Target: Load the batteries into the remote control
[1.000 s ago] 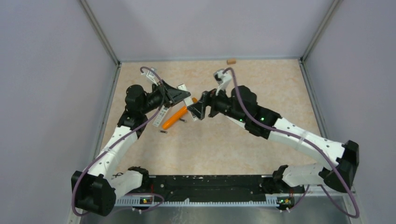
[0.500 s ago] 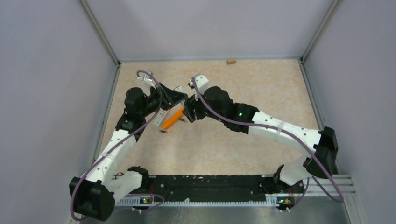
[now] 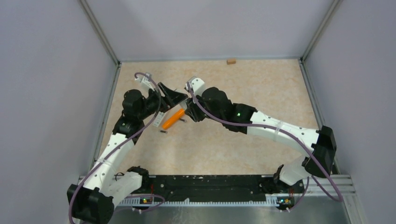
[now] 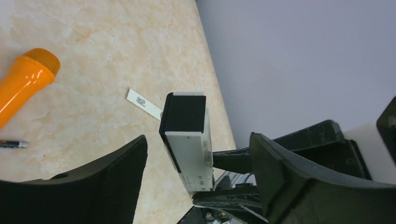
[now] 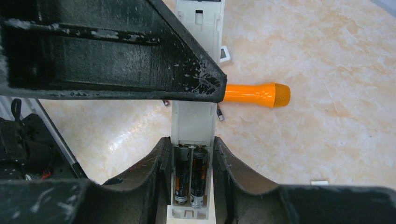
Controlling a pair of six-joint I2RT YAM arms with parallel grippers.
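My right gripper will next draw back, lower to the bare tabletop nearer my base and then release the remote, as the remote (image 4: 187, 135) already has both batteries in its compartment.
The white remote control (image 5: 194, 123) is roughly level off the table, with my right gripper (image 5: 191, 141) shut on one end. Its open compartment holds two dark batteries (image 5: 190, 175) side by side. My left gripper (image 4: 197, 140) is open around the same remote (image 4: 187, 135), with a gap on each side. In the top view the two grippers meet at the back left, left gripper (image 3: 175, 97) and right gripper (image 3: 189, 108). Loose batteries lie on the table (image 3: 163, 132), (image 3: 182, 120), and one shows in the left wrist view (image 4: 11, 143).
An orange torch-like tube (image 3: 173, 118) lies on the table just below the grippers. A white labelled strip (image 4: 144, 103) lies near it. A small brown block (image 3: 230, 61) sits at the back wall. The left wall runs close to the left arm.
My right arm swung left to the remote and closed its fingers on it. My left gripper then opened and let go of the remote.
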